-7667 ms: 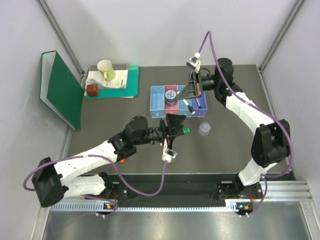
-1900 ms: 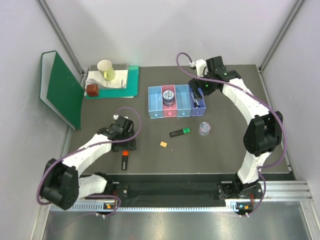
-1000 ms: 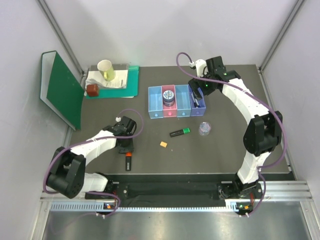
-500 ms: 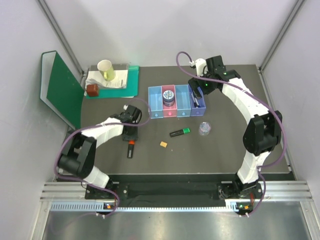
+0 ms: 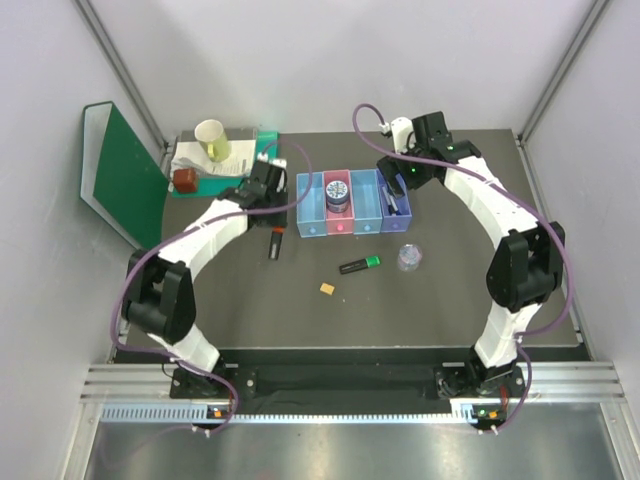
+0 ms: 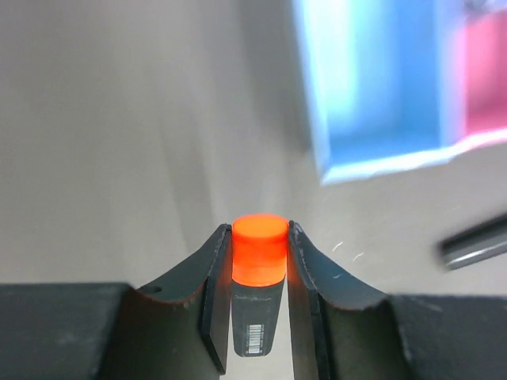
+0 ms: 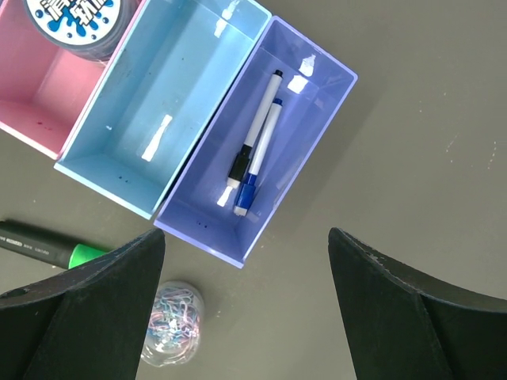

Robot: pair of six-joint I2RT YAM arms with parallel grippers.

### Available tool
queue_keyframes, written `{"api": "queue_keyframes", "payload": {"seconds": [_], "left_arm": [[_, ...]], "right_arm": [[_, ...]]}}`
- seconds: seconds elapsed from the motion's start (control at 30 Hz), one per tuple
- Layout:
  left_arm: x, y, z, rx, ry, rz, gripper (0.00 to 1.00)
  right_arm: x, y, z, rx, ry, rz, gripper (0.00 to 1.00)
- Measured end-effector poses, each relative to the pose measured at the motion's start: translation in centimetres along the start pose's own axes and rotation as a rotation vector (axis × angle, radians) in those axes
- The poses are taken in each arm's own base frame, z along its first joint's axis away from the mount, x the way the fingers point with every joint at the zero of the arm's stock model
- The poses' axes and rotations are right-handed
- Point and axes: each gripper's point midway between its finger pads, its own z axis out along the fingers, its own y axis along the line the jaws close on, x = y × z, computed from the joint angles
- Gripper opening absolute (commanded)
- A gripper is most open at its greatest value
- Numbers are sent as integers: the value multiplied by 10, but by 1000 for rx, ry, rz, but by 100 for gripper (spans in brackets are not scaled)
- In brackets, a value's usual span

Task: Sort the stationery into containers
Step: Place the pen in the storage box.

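Observation:
My left gripper shifts outward and toward the right in the top view next, bringing the black highlighter over the light blue bin (image 5: pixel 311 206) (image 6: pixel 382 70), which stands empty.
My left gripper (image 5: pixel 272 225) (image 6: pixel 259 229) is shut on a black highlighter with an orange cap (image 5: pixel 276 244) (image 6: pixel 258 253), just left of the row of containers. The row runs light blue bin (image 5: pixel 309 208) (image 6: pixel 380 79), pink bin (image 5: pixel 338 226), blue bin (image 5: pixel 365 203) (image 7: pixel 158 103), purple bin (image 5: pixel 396 218) (image 7: pixel 293 119). A round blue-patterned tin (image 5: pixel 339 191) sits in the pink bin. Two slim white pens (image 7: pixel 255 166) lie in the purple bin. My right gripper (image 5: pixel 395 185) (image 7: pixel 245 237) hangs open above that bin. A green-capped highlighter (image 5: pixel 359 265), a clear tub (image 5: pixel 409 257) (image 7: pixel 170 323) and a tan block (image 5: pixel 326 288) lie on the table.
A green folder (image 5: pixel 125 180) leans at the back left. Beside it a mug (image 5: pixel 212 140) and a brown block (image 5: pixel 185 180) rest on a pile of papers. Grey walls close in the table on both sides and at the back.
My left gripper has carried the orange-capped highlighter from the front left of the table back toward the light blue bin. The right arm has moved lower and opened its gripper.

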Motion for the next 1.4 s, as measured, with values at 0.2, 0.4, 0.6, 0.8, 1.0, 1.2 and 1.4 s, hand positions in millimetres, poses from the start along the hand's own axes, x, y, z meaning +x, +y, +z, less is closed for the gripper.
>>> {"api": "queue_keyframes", "payload": {"seconds": [0.2,0.4,0.6,0.8,1.0,1.2,1.4], "left_arm": [[-90,-28,-2,130,-134,-23,0],[-138,-48,27,211,-176,-45,0],[-144,-60,75,235,-143,-66,0],[-131,-60,101,226,-100,-71,14],[-134,-60,105,228,-112,-65,35],[-139,-60,105,234,-135,-56,54],[-140,-60,105,235,-139,-49,54]], "right_arm": [[9,0,2,11,16,0,85],[7,-4,0,24,5,2,85],[5,-5,-1,29,-1,2,86],[6,-6,-1,29,-1,3,86],[7,-5,-2,25,0,-12,87],[20,-1,1,8,26,-30,88],[30,2,1,-2,48,-48,88]]}}
